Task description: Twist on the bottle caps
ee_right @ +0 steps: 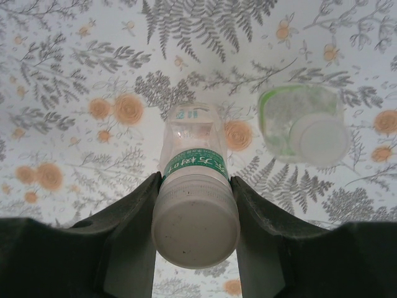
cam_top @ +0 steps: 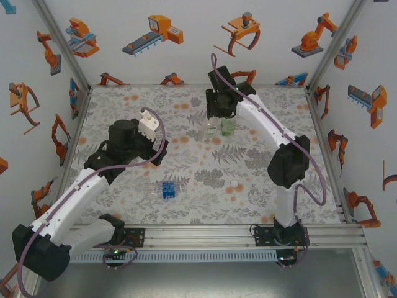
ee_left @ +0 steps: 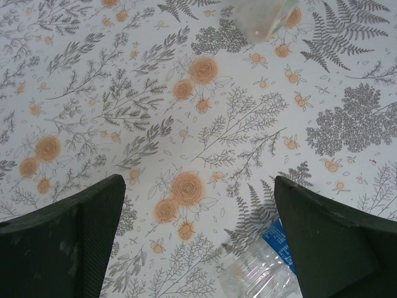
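The right gripper eases slightly away from the green-tinted bottle next and lowers a little before it opens its fingers to release the whitish cap, as the bottle (cam_top: 209, 131) (ee_right: 195, 146) it holds isn't standing upright on the table yet.
My right gripper (ee_right: 195, 181) is shut on the whitish bottle cap (ee_right: 196, 230) that sits on top of the bottle with the white-and-green label (ee_right: 193, 162). Beside it to the right stands the green-tinted bottle (ee_right: 279, 118), with a whitish cap (ee_right: 321, 141) on it. From above, the green-tinted bottle stands at the back of the table, while the bottle in the right gripper isn't set down yet. The blue-labelled bottle (cam_top: 165, 190) lies on its side, uncapped. My left gripper (ee_left: 198, 183) hangs open over bare cloth, with that bottle (ee_left: 263, 276) just inside its right finger (ee_left: 335, 236).
A loose whitish cap (cam_top: 234, 184) lies on the floral tablecloth (cam_top: 186, 155) right of the lying bottle. Printed walls enclose the table on three sides. An aluminium rail (cam_top: 248, 233) with the arm bases runs along the near edge.
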`<act>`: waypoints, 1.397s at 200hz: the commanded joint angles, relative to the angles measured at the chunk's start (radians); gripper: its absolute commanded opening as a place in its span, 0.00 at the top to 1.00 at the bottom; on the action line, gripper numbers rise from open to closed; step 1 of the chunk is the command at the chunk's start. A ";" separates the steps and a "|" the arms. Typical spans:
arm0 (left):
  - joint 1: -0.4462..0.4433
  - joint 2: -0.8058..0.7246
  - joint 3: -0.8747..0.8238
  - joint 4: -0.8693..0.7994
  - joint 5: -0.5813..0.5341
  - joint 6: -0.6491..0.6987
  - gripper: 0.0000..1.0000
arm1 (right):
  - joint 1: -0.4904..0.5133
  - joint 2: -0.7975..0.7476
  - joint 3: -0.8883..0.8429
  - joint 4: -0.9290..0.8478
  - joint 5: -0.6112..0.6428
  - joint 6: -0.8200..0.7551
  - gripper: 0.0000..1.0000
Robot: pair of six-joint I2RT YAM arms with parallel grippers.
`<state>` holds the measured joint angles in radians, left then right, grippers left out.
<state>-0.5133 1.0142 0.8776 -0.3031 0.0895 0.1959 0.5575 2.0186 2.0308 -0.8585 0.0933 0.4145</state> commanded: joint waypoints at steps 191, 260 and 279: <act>0.019 0.006 0.030 0.000 0.036 -0.016 0.03 | -0.002 0.120 0.269 -0.164 0.067 -0.084 0.39; 0.038 -0.017 0.019 0.019 0.012 -0.025 0.03 | -0.001 -0.025 0.217 -0.136 -0.025 -0.106 0.38; 0.054 -0.029 0.013 0.030 0.004 -0.033 0.03 | 0.001 -0.097 0.117 -0.071 -0.088 -0.136 0.38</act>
<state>-0.4797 1.0142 0.8776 -0.3016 0.1028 0.1921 0.5568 2.0464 2.2246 -0.9852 0.0925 0.3248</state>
